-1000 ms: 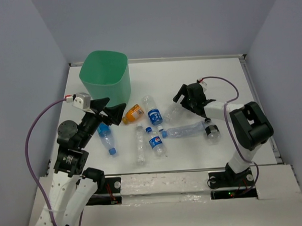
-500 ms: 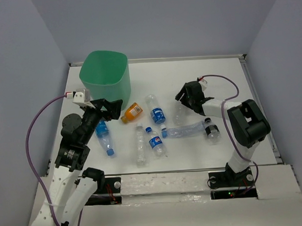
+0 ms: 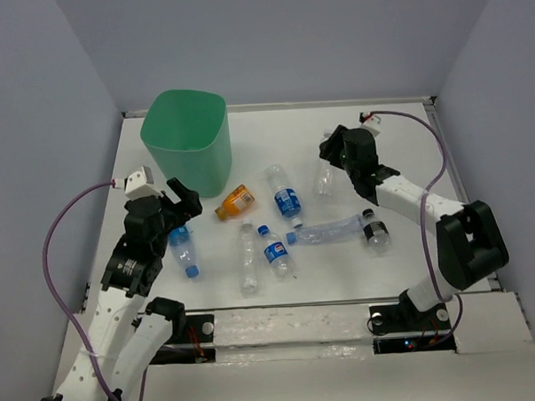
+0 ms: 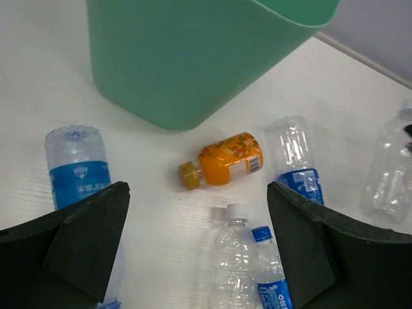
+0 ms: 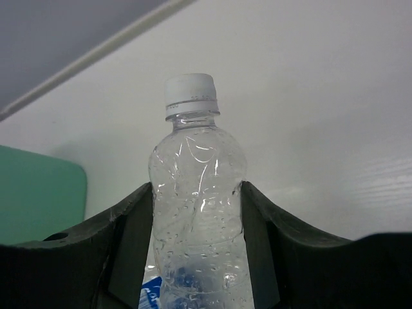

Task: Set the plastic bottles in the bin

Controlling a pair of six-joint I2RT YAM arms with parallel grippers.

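My right gripper will next lift the clear bottle, then cross over the bin's open top [image 3: 185,121], as the bin's rim is well above the table.
The mint-green bin [image 3: 187,142] stands at the back left and fills the top of the left wrist view [image 4: 193,58]. My right gripper [image 3: 329,155] [image 5: 197,215] is shut on a clear plastic bottle with a white cap [image 3: 322,179] [image 5: 195,135], the pads pressed on both its sides. My left gripper [image 3: 184,204] [image 4: 196,193] hangs open and empty over the table in front of the bin. Below it lie the orange bottle [image 4: 225,161] [image 3: 236,201], a blue-labelled bottle [image 4: 76,168] [image 3: 186,249] and a clear white-capped bottle [image 4: 235,257] [image 3: 247,257].
More bottles lie mid-table: two blue-labelled ones [image 3: 287,200] [image 3: 276,251], a crushed clear one [image 3: 335,230] and a dark-capped one [image 3: 375,233]. A raised rail [image 3: 467,192] runs along the table's right side. Grey walls close in the table.
My right gripper closed on the clear bottle and lifted it up. My left arm drew back from the orange bottle toward the near left, still open.
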